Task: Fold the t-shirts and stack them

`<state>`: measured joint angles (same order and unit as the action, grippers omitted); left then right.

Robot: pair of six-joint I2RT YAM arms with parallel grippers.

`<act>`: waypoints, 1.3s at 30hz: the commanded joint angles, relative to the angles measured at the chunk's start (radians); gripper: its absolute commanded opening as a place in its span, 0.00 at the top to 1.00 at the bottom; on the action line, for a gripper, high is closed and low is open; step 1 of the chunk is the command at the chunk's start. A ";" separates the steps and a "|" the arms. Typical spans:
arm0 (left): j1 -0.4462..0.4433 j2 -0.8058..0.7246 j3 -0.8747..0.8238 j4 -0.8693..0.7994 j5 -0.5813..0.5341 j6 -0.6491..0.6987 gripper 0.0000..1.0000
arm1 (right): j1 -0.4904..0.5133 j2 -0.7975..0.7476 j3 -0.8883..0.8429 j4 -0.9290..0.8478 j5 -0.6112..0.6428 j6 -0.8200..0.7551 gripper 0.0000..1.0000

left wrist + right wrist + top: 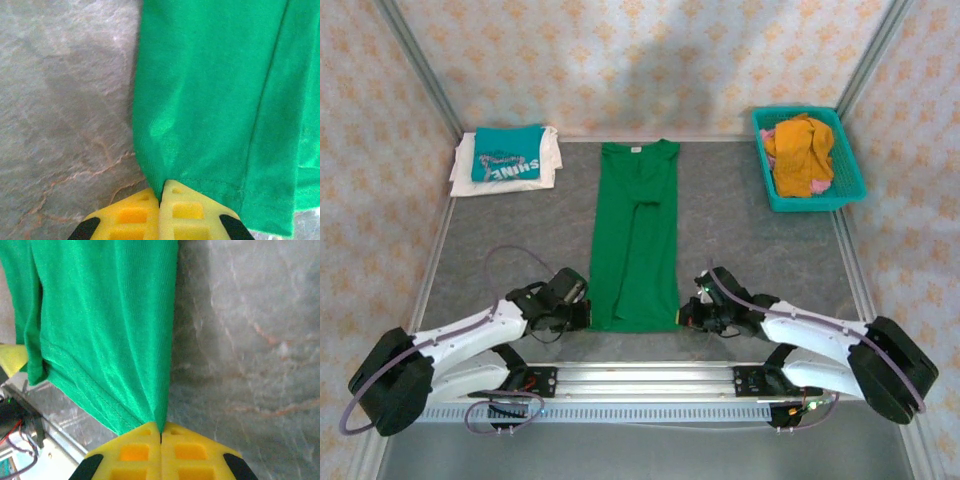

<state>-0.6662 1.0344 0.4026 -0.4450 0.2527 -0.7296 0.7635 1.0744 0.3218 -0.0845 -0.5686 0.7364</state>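
The t-shirt's edge near the collar lies outward, so the robot's right gripper should next lift the t-shirt's hem corner outward, lower it there and release it, to fold the long t-shirt in half.
A deep-green t-shirt point(635, 235) lies as a long narrow strip down the middle of the grey table, collar at the far end. My left gripper point(586, 316) is shut on its near left hem corner point(161, 187). My right gripper point(685, 316) is shut on the near right hem corner point(159, 422). A folded teal t-shirt point(507, 152) with white lettering rests on a folded white t-shirt point(545, 165) at the far left corner.
A teal basket point(847, 165) at the far right holds orange and pink cloth point(798, 152). Patterned walls enclose the table point(740, 230) on three sides. The arm bases and a metal rail point(640, 385) run along the near edge.
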 commanded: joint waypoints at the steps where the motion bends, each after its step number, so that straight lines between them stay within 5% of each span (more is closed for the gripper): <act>1: -0.004 -0.042 -0.011 -0.050 -0.044 -0.039 1.00 | 0.004 -0.044 -0.003 -0.038 -0.006 -0.008 1.00; 11: 0.003 0.019 0.193 -0.101 -0.071 0.031 1.00 | -0.012 -0.015 0.166 -0.072 0.122 -0.020 1.00; 15: 0.071 0.099 0.306 -0.152 -0.047 0.082 1.00 | -0.059 0.029 0.264 -0.125 0.156 -0.065 1.00; 26: 0.278 0.366 0.707 -0.236 -0.025 0.317 1.00 | -0.230 0.307 0.581 -0.175 0.209 -0.196 1.00; 39: 0.351 0.660 0.950 -0.211 -0.082 0.439 1.00 | -0.317 0.582 0.805 -0.098 0.211 -0.249 1.00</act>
<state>-0.3294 1.6726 1.3018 -0.6292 0.2008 -0.3412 0.4633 1.6272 1.0859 -0.2020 -0.3706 0.5179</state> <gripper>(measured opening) 0.044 0.046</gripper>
